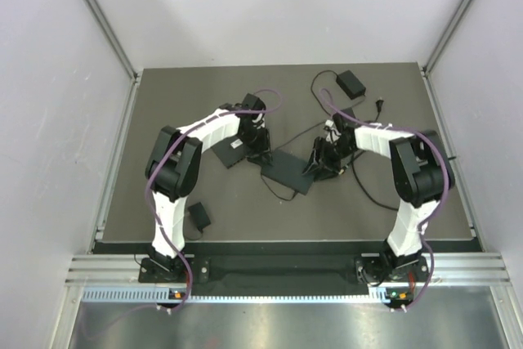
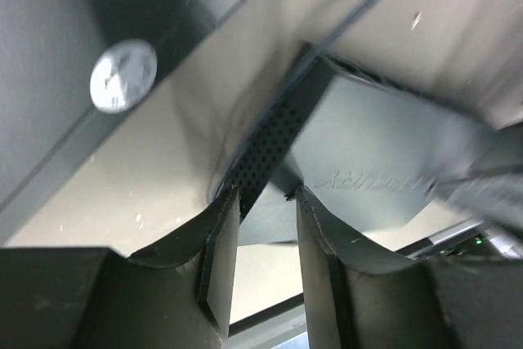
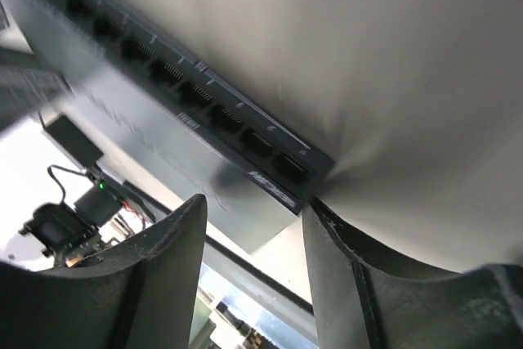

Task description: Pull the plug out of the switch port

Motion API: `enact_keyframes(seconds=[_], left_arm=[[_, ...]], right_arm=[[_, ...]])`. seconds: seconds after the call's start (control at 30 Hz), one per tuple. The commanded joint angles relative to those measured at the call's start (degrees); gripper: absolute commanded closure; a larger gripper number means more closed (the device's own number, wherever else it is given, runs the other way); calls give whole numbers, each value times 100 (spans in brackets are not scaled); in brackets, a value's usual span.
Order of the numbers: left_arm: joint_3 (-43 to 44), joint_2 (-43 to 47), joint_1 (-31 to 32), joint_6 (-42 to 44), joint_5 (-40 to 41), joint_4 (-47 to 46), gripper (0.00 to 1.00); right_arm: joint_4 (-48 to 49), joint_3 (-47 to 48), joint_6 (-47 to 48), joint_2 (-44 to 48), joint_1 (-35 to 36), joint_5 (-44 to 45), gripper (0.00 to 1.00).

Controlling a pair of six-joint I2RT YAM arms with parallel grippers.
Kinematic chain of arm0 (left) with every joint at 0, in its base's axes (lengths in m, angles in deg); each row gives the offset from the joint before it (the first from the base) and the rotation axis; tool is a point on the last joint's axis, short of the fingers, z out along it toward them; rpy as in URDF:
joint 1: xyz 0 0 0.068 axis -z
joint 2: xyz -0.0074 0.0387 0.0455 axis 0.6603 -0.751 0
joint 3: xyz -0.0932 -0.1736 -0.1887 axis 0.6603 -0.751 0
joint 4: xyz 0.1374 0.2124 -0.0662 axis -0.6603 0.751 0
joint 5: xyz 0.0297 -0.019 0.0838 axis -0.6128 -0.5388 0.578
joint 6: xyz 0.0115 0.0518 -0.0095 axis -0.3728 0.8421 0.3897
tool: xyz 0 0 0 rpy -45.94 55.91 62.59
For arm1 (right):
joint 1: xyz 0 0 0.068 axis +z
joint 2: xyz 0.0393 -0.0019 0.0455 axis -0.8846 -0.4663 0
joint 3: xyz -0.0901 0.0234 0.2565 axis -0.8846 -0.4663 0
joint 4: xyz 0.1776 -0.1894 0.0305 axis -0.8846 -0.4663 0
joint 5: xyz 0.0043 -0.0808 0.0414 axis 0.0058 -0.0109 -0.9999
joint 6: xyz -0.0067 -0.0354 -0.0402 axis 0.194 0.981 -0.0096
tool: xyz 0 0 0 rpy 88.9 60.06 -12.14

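Note:
A thin black cable meets the near edge of the switch, so my right gripper should next move back off the switch's corner to that cable's end (image 1: 294, 194) and close on it.
The black switch (image 1: 288, 171) lies flat mid-table between both arms. My left gripper (image 1: 260, 151) is at its left end. In the left wrist view, my left gripper (image 2: 268, 202) is closed on a corner of the switch (image 2: 384, 161), one fingertip against its perforated side. My right gripper (image 1: 324, 161) is at the right end. In the right wrist view it (image 3: 253, 210) is open, straddling the end of the switch (image 3: 204, 153), whose visible ports are empty. I cannot make out a plug. A thin black cable (image 2: 359, 6) runs away from the switch's far corner.
A second flat black box (image 1: 233, 154) with a round silver sticker (image 2: 122, 75) lies just left of the switch. A black power adapter (image 1: 353, 82) and its cords sit at the back. A small black block (image 1: 198, 217) lies near the left arm's base.

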Motion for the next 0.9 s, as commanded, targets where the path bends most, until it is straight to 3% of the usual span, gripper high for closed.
enact_keyframes(seconds=[0.0, 0.13, 0.27, 0.4, 0.6, 0.87], left_arm=[[-328, 175, 403, -81, -306, 179, 62], [-530, 456, 421, -107, -210, 205, 63], [-434, 650, 429, -11, 185, 451, 63], [-109, 694, 421, 51, 581, 715, 63], [559, 554, 429, 69, 381, 733, 61], [1086, -96, 482, -107, -393, 619, 65]], right_arm=[[417, 1227, 343, -469, -9, -157, 50], [-119, 1949, 668, -865, -18, -79, 50], [-488, 2013, 985, -647, -27, 413, 49], [-664, 1487, 1248, -129, -36, 931, 47], [-849, 653, 1574, 786, -44, 1609, 45], [-305, -78, 1540, 1059, -18, 660, 55]])
